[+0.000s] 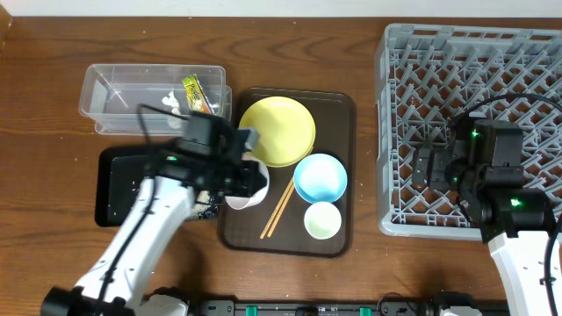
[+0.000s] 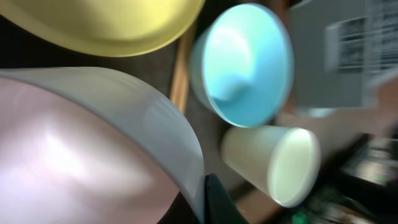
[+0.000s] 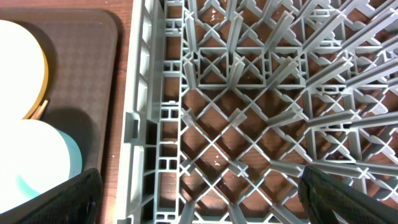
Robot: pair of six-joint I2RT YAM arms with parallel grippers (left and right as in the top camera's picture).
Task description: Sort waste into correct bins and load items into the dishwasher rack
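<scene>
My left gripper lowers the white bowl next onto the tray bottom below, beside the chopsticks. It releases the white bowl's rim, as the bowl's inside looks empty.
My left gripper (image 1: 239, 180) is shut on the rim of the white bowl (image 1: 250, 186), which is tilted at the left edge of the dark brown tray (image 1: 338, 105). In the left wrist view the bowl (image 2: 93, 143) fills the left and one finger presses its rim. On the tray lie the yellow plate (image 1: 277, 130), light blue bowl (image 1: 320, 177), pale green cup (image 1: 322, 219) and chopsticks (image 1: 279, 209). The clear tub (image 1: 114, 92) holds the snack wrapper (image 1: 195, 92) and white tissue (image 1: 171, 103). My right gripper (image 1: 436, 164) is open and empty over the grey rack (image 1: 474, 53).
The black tray (image 1: 114, 189) lies under my left arm, with whitish scraps (image 1: 205, 209) at its right end. The right wrist view shows the rack's left wall (image 3: 144, 93) and pegs, with the brown tray (image 3: 81, 74) beside it.
</scene>
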